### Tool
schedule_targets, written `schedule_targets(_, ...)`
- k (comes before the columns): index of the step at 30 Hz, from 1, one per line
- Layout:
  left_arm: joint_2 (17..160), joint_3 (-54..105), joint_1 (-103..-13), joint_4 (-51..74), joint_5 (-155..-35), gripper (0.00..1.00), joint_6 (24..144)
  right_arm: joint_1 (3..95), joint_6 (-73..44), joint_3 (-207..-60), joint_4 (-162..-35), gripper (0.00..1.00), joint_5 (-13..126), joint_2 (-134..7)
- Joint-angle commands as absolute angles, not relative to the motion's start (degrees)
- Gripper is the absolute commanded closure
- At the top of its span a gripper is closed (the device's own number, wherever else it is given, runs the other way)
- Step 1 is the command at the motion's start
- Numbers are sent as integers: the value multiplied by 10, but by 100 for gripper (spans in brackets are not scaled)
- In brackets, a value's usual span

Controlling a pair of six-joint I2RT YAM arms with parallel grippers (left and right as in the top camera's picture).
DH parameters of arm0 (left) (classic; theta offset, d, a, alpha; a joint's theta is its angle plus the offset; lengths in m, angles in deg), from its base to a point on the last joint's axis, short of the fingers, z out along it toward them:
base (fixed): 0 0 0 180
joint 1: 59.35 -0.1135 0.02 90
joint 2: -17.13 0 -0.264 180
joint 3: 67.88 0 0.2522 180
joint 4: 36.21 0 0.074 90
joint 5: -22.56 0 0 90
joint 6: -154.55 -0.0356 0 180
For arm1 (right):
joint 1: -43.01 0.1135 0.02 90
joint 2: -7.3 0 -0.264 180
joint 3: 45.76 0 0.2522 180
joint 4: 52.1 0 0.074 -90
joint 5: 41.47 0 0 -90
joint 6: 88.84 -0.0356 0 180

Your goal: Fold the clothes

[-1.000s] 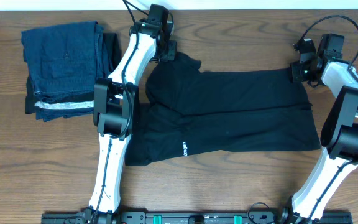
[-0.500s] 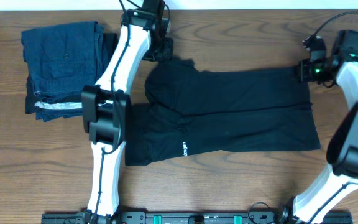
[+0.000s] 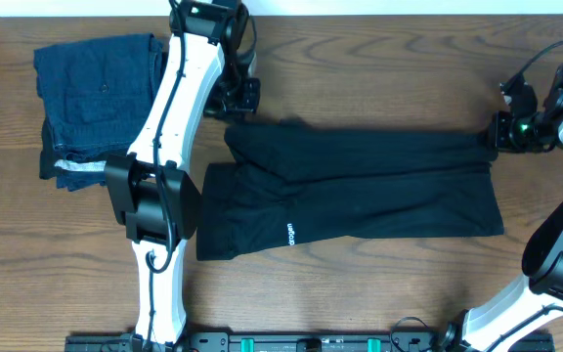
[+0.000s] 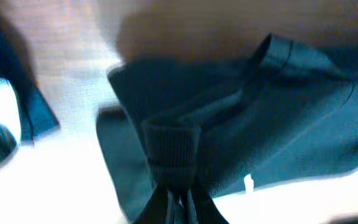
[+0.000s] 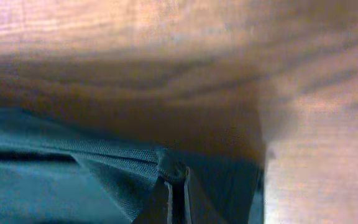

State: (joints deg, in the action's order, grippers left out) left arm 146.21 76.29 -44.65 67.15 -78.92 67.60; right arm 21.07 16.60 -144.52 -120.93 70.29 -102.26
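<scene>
I will next lower the lifted corner back onto the flat lower layer (image 3: 223, 215) (image 4: 120, 169) beside the logo and let go of it, because that layer is below and back from my left gripper.
The black T-shirt (image 3: 360, 186) lies across the middle of the table, with a small white logo mark (image 3: 288, 235) near its lower left. Its far edge is lifted and stretched taut between my two grippers. My left gripper (image 3: 233, 103) is shut on the far left corner, pinching the fabric (image 4: 171, 146) between its fingertips (image 4: 178, 202). My right gripper (image 3: 501, 135) is shut on the far right corner; the fabric edge (image 5: 104, 165) bunches at its fingertips (image 5: 178, 193). The lower layer stays flat on the wood.
A stack of folded dark blue garments (image 3: 101, 98) with a white-striped edge sits at the far left, close to the left arm. Bare wooden table (image 3: 360, 293) lies in front of the shirt. A white wall edge runs along the back.
Both grippers have lifted and moved apart and toward the front, pulling the shirt's far edge straight and narrowing the visible upper layer. The left arm swung left, the right arm moved right.
</scene>
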Motion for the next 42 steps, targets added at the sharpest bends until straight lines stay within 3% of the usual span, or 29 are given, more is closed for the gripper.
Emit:
schedule_targets(1,1450,769,-445,712,-791,94,691,209,153,-1446,-1225,99,696,-1018)
schedule_targets(8,1438,737,-422,744,-790,94,698,210,153,-1446,-1262,99,692,-1018)
schedule_targets(15,1371,585,-408,728,-790,93,699,210,125,-1446,-1281,99,680,-1018)
schedule_targets(24,1184,322,-406,579,-835,94,759,210,31,-1444,-1331,99,577,-1018)
schedule_targets(30,1157,194,-406,477,-835,94,775,214,29,-1427,-1324,99,575,-1018)
schedule_targets(34,1157,141,-408,396,-832,94,776,221,23,-1396,-1312,99,573,-1018)
schedule_targets(42,1158,134,-423,361,-771,94,800,227,-18,-1331,-1286,99,537,-1018)
